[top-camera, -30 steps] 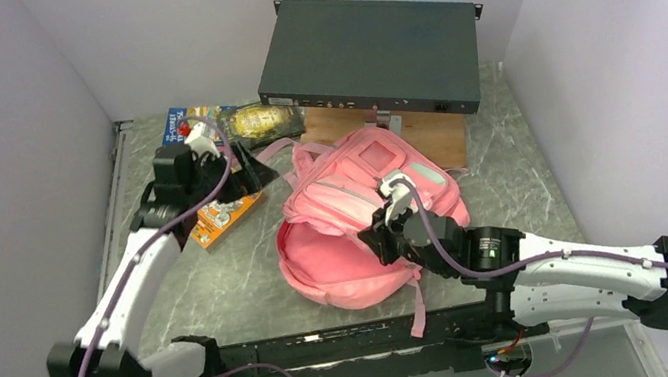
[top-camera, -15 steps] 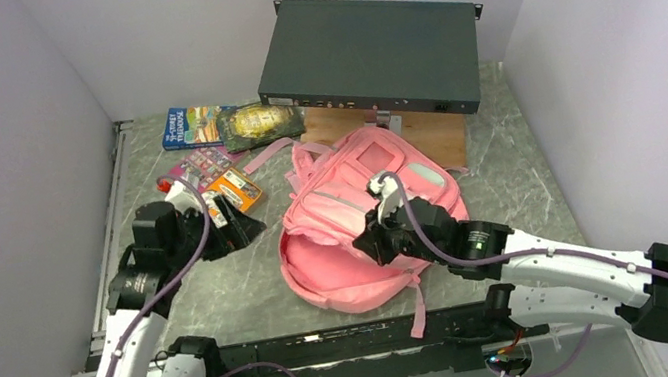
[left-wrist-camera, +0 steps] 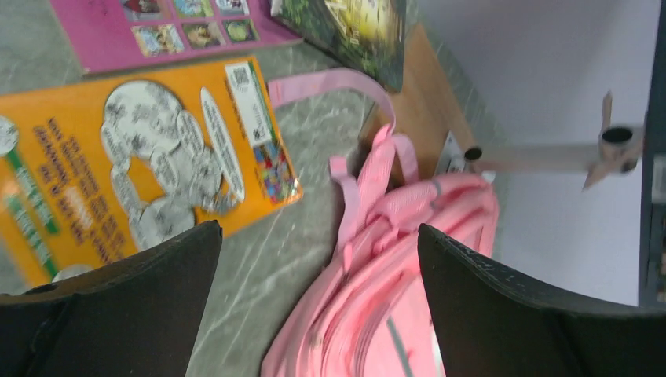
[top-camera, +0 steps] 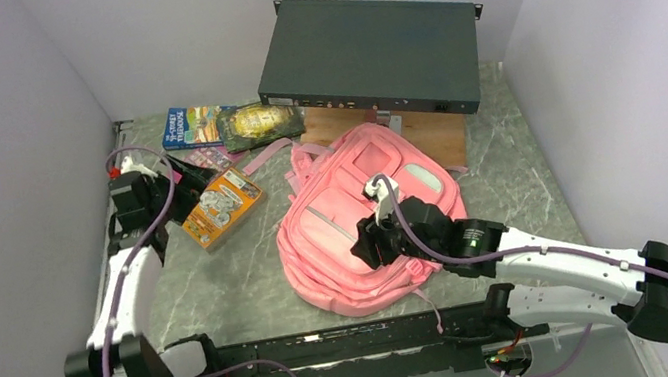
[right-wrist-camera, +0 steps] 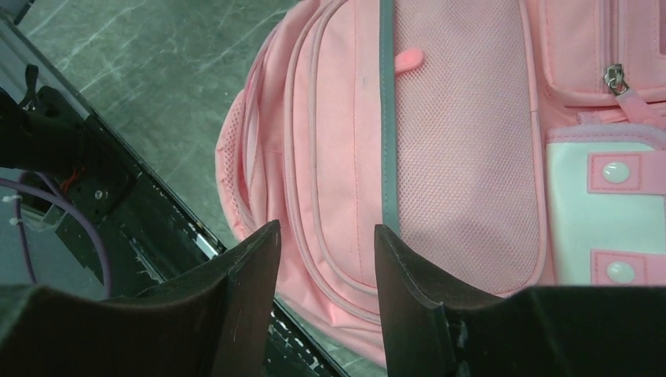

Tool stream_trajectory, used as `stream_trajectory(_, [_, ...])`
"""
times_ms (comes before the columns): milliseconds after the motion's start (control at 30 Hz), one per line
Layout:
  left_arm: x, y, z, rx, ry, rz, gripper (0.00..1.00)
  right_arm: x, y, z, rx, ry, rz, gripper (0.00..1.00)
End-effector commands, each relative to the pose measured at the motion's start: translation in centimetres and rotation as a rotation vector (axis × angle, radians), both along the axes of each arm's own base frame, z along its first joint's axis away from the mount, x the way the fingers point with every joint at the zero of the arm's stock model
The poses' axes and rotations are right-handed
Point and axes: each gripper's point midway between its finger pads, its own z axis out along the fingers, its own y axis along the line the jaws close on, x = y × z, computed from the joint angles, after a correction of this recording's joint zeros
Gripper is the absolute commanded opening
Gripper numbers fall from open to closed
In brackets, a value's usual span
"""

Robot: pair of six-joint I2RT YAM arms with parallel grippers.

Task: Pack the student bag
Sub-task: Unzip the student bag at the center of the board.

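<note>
The left gripper lowers its empty, open fingers outward onto the dark green book's edge by the pink book (top-camera: pixel 225 139) (left-wrist-camera: pixel 283 9) next. The dark green book lies outward and below.
The student bag (top-camera: pixel 355 220), a pink backpack, lies flat in the middle of the table, pockets up and its mouth shut. My right gripper (top-camera: pixel 363 247) hovers over the bag's near end. In the right wrist view its jaws (right-wrist-camera: pixel 326 232) stand partly open above the pink fabric (right-wrist-camera: pixel 455 157), with nothing between them. My left gripper (top-camera: pixel 190 183) is at the far left, wide open and empty, next to an orange book (top-camera: pixel 223 206). The left wrist view shows that book (left-wrist-camera: pixel 133 181) and the bag's straps (left-wrist-camera: pixel 369 165) beyond the open gripper (left-wrist-camera: pixel 318 236).
A blue book (top-camera: pixel 191 125), a dark green book (top-camera: pixel 261 122) and a pink book (top-camera: pixel 204 158) lie at the back left. A black rack unit (top-camera: pixel 368 46) is held up on a metal post above a flat wooden board (top-camera: pixel 413 135) behind the bag. The arms' rail (top-camera: pixel 334 340) runs along the near edge.
My right gripper opened and let go of the bag's flap, so the open mouth dropped shut. My left arm swung back toward the left wall, still open.
</note>
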Motion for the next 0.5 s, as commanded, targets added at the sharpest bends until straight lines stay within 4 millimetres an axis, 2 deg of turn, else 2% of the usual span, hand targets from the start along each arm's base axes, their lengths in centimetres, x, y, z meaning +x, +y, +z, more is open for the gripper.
stream_trajectory(0, [7.7, 1.4, 5.3, -0.129, -0.279, 0.105, 1.0, 0.7, 0.5, 3.9, 0.088, -0.073, -0.005, 0.5])
stream_trajectory(133, [14.1, 1.5, 3.3, -0.113, -0.237, 0.056, 0.97, 0.4, -0.8, 3.9, 0.084, -0.079, -0.03, 0.51])
stream_trajectory(200, [16.6, 1.8, 1.3, -0.095, -0.206, 0.047, 0.95, 0.2, -1.5, 3.7, 0.09, -0.081, -0.043, 0.52])
stream_trajectory(300, [19.1, 2.1, -1.9, -0.118, -0.151, 0.061, 0.96, -0.1, -2.4, 3.6, 0.098, -0.083, -0.059, 0.52])
stream_trajectory(367, [20.2, 1.6, -3.8, -0.146, -0.128, 0.054, 0.97, -0.2, -3.0, 3.6, 0.099, -0.084, -0.075, 0.52])
stream_trajectory(400, [20.7, 1.3, -5.6, -0.156, -0.099, 0.053, 0.97, -0.2, -3.2, 3.7, 0.103, -0.089, -0.083, 0.53])
stream_trajectory(467, [21.6, 0.5, -7.4, -0.172, -0.082, 0.038, 0.97, -0.1, -3.4, 4.0, 0.113, -0.102, -0.086, 0.53])
